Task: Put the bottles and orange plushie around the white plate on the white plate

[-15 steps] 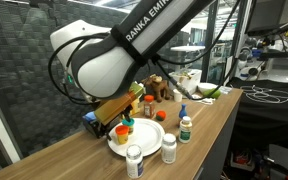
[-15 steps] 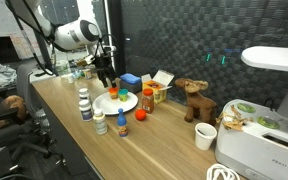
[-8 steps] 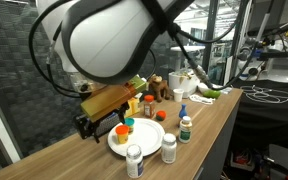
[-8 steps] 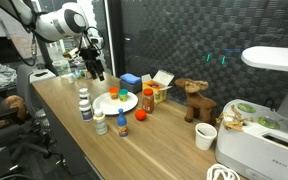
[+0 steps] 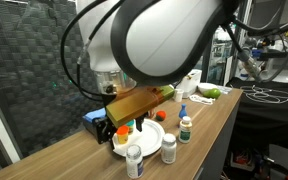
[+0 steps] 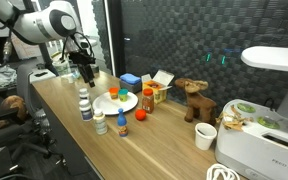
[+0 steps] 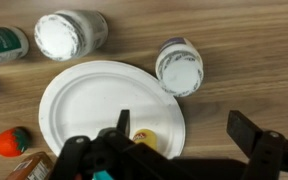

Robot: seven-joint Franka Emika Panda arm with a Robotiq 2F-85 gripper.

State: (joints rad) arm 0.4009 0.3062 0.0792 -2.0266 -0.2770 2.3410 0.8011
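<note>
The cap of the nearer white-capped bottle (image 5: pixel 134 155) is below, and the bottle still stands off the plate's rim. I will next move my gripper past the plate's rim and lower its open fingers around that cap.
The white plate (image 7: pixel 94 105) lies flat on the wooden table, also seen in an exterior view (image 6: pixel 116 102). A small yellow-and-orange thing (image 7: pixel 147 135) rests on its near part. Two white-capped bottles (image 7: pixel 72 33) (image 7: pixel 180 66) stand just off the rim. A green-labelled bottle (image 7: pixel 4 45) lies at the top left. The red toy strawberry (image 7: pixel 11 141) sits left of the plate, beside a brownish-orange bottle (image 7: pixel 29 168). My gripper (image 7: pixel 184 128) hangs open and empty above the plate's edge, and in an exterior view the gripper (image 6: pixel 86 72) is up beside the plate.
A yellow box (image 6: pixel 160 93), a brown plush toy (image 6: pixel 193 99) and a blue object (image 6: pixel 130 79) stand behind the plate. A white cup (image 6: pixel 206 136) and a white appliance (image 6: pixel 269 130) sit farther along. A small blue-capped bottle (image 6: pixel 122 124) stands near the table's front edge.
The arm has swung away from over the plate toward the white bottles' side and risen. The jaws stay open. Nothing on the table has moved.
</note>
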